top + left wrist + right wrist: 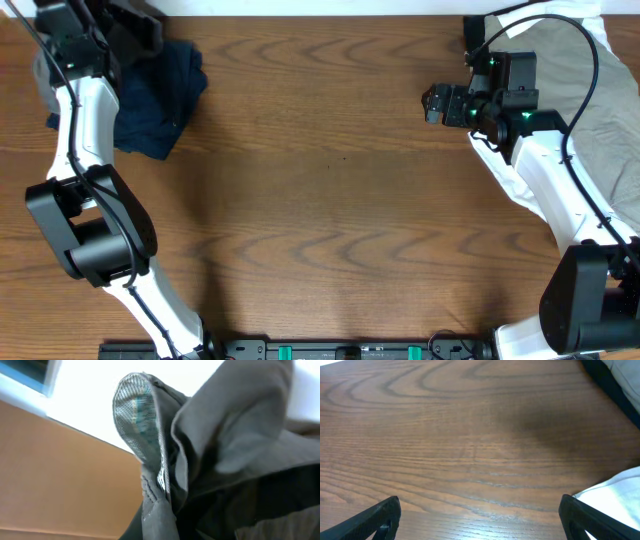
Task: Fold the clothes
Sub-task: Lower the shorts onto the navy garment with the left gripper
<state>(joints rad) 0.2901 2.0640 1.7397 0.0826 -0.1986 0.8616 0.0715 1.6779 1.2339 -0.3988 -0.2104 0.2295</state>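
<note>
My left gripper moves the grey shorts to the right in the overhead view next. It releases them over the navy garment [155, 95], which lies that way.
Grey shorts [225, 435] with a paler checked inner waistband [137, 415] fill the left wrist view, bunched and hanging right at the camera. My left gripper [135, 35] is at the far left corner; its fingers are hidden by the cloth and it appears shut on the shorts. A navy garment [155, 95] lies crumpled beside it. My right gripper [440, 103] is open and empty above bare wood, its fingertips wide apart in the right wrist view [480, 525]. A khaki-beige garment [570, 60] and a white one [520, 185] lie under the right arm.
The wooden table [320, 200] spans the view. A patch of grey cloth [45, 75] shows at the left edge. The white garment's edge [615, 495] lies just right of my right fingertips. A pale wall runs behind the table's far edge.
</note>
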